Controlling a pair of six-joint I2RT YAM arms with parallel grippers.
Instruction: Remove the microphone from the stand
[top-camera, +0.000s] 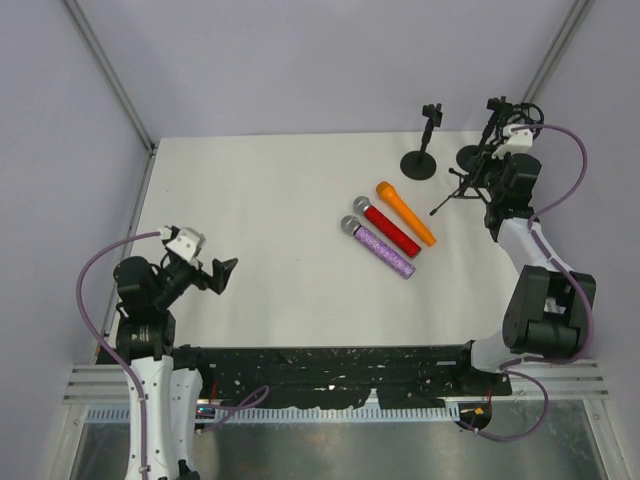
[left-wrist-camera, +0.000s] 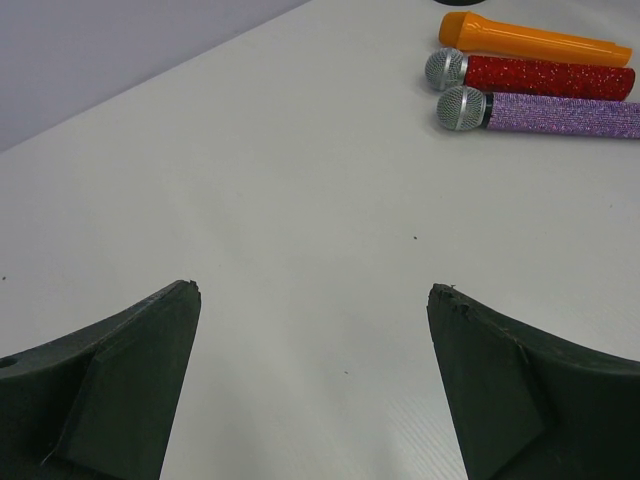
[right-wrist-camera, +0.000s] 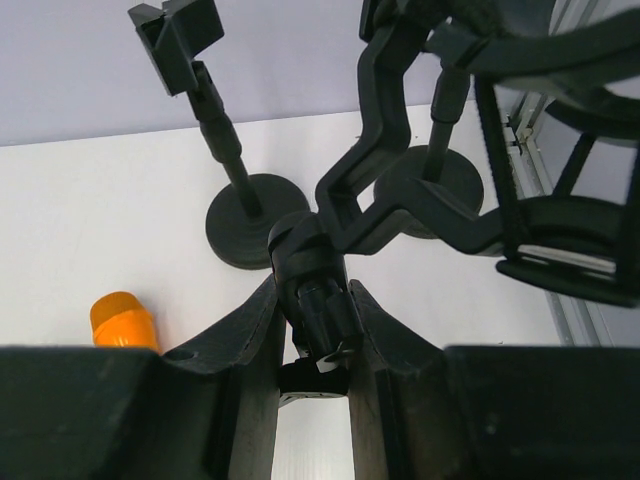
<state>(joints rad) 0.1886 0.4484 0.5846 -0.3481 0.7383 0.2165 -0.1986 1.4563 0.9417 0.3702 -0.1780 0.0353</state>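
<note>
The stem comes down in my right gripper next, easing left in the overhead view, because bare table lies below its splayed legs near the round bases.
Three microphones lie side by side mid-table: orange (top-camera: 407, 213) (left-wrist-camera: 535, 40) (right-wrist-camera: 124, 320), red (top-camera: 390, 230) (left-wrist-camera: 540, 77) and purple (top-camera: 383, 250) (left-wrist-camera: 550, 113). At the back right stands a black stand (top-camera: 419, 165) (right-wrist-camera: 255, 225) on a round base, with nothing in its top clip (right-wrist-camera: 180, 35). Beside it is a second round base (top-camera: 470, 158) (right-wrist-camera: 430, 185). My right gripper (top-camera: 482, 183) (right-wrist-camera: 315, 300) is shut on the black round joint of a zigzag stand arm (right-wrist-camera: 350, 170) that carries a ring-shaped mount (right-wrist-camera: 570, 240). My left gripper (top-camera: 222, 275) (left-wrist-camera: 315, 290) hangs open over bare table at the near left.
Grey enclosure walls with metal corner posts (top-camera: 110, 70) close in the white table (top-camera: 280, 200) on the back and sides. The right arm's cable (top-camera: 580, 170) loops out toward the right wall. A black rail (top-camera: 330, 360) runs along the near edge.
</note>
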